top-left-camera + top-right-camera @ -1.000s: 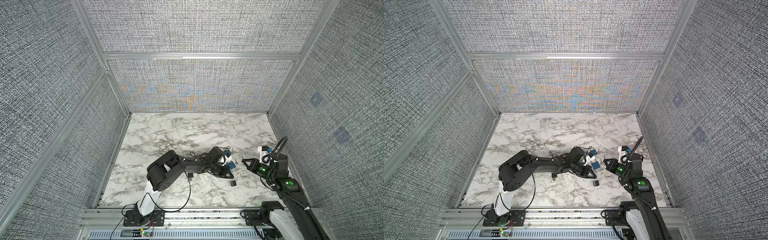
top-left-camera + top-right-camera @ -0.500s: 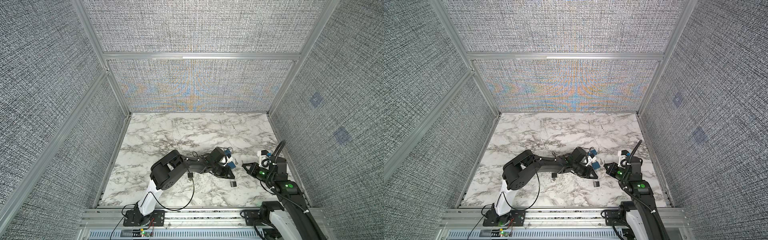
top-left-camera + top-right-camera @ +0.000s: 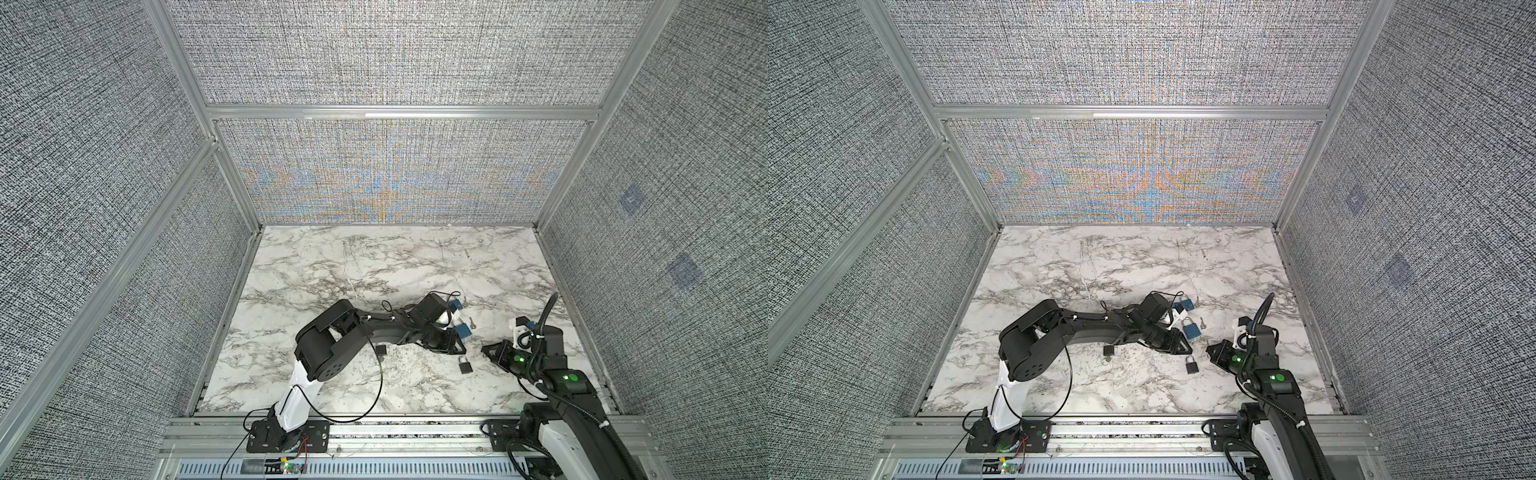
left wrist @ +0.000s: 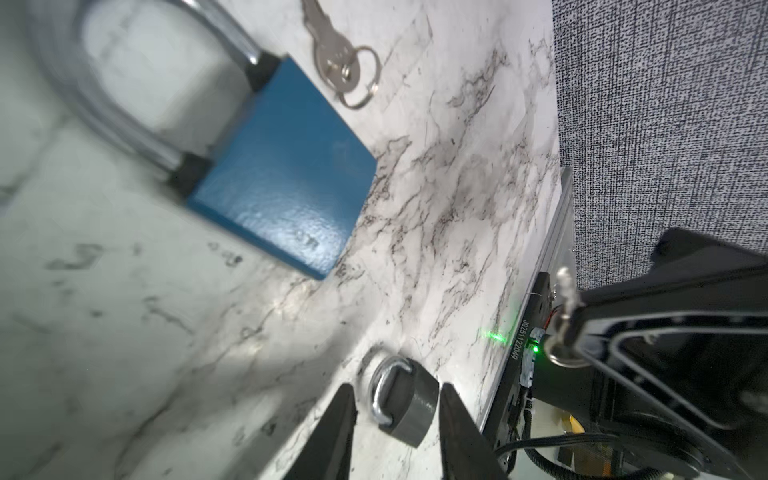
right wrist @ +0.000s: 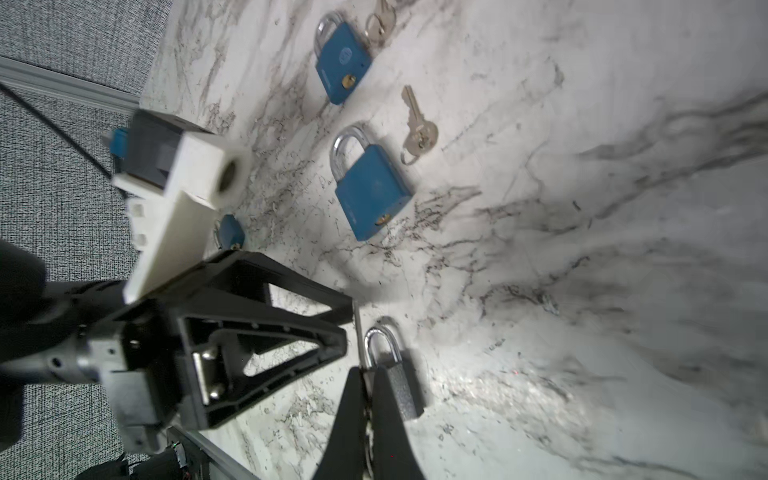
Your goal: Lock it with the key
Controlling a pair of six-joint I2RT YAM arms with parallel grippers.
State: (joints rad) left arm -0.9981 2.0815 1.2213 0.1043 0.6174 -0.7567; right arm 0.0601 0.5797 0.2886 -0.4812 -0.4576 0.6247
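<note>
I will lower my right gripper back onto the bare marble (image 3: pixel 477 365) (image 5: pixel 438 366) beside the black padlock and let go of the silver key, since that marble is empty below and back of it.
A black padlock (image 3: pixel 464 365) (image 3: pixel 1191 365) lies on the marble table (image 3: pixel 353 266), its shackle toward my left gripper (image 3: pixel 456 348). In the left wrist view the black padlock (image 4: pixel 405 401) sits just past my left gripper (image 4: pixel 397 390), whose fingers (image 4: pixel 338 432) stand apart on either side without touching it. My right gripper (image 3: pixel 485 351) (image 5: pixel 368 372) hovers close to the padlock's right side and is shut on a small silver key (image 4: pixel 563 316) with a ring; the key sticks out of its fingertips. The right wrist view shows the black padlock (image 5: pixel 395 374) just behind the shut fingers.
Two blue padlocks (image 5: pixel 374 195) (image 5: pixel 340 70) and a loose key (image 5: pixel 419 124) lie just behind the grippers. Further keys (image 5: pixel 380 20) sit near the farther blue one. A small blue padlock (image 5: pixel 230 232) and a small black padlock (image 3: pixel 380 350) lie under the left arm.
My left gripper has gone from shut to open beside the black padlock. The right gripper has drawn nearer the front edge, still holding the key. The padlock has stayed put.
</note>
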